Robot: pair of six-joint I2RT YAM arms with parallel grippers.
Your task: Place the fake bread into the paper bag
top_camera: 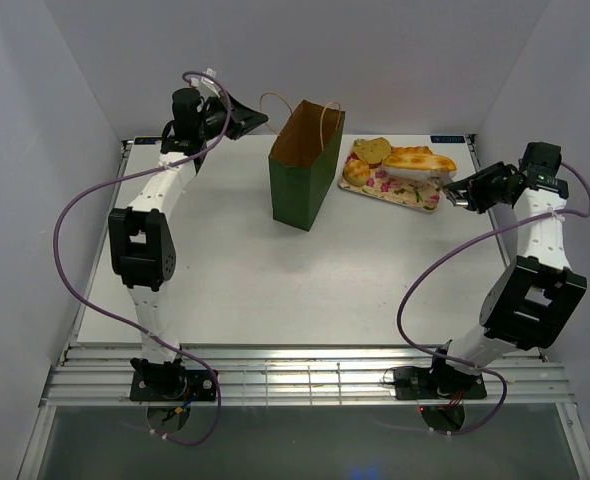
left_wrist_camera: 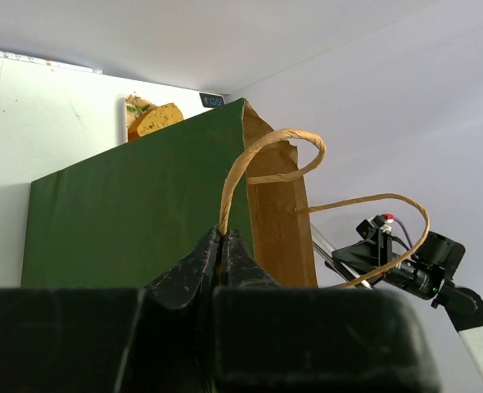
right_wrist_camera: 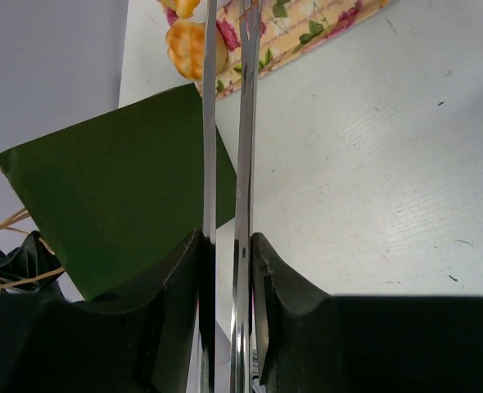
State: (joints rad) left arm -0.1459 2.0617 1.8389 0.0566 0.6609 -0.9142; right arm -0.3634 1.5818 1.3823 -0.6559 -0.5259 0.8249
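Observation:
The bag opens upward beside the tray (top_camera: 403, 190), so I will lift my right gripper and move the tong tips over the bag's open top (top_camera: 300, 138) to let go of the baguette.
The dark green paper bag (top_camera: 305, 168) stands open at the table's back middle. My left gripper (top_camera: 243, 121) is shut on one tan loop handle (left_wrist_camera: 262, 155) left of the bag, its jaws (left_wrist_camera: 223, 237) pinching the cord. The fake bread lies on a floral tray (top_camera: 403, 190) right of the bag: a long baguette (top_camera: 418, 158), a bun (top_camera: 357, 172) and another piece (top_camera: 372, 148). My right gripper (top_camera: 459, 192) is shut on metal tongs (right_wrist_camera: 246, 123), whose two blades reach toward the tray. A bun (right_wrist_camera: 188, 45) shows by the tong tips. The fourth piece is not clearly seen.
White walls close in the table at the back and sides. A purple cable (top_camera: 70, 220) loops beside the left arm, and another hangs by the right arm. A slatted metal strip (top_camera: 305, 380) runs along the near edge.

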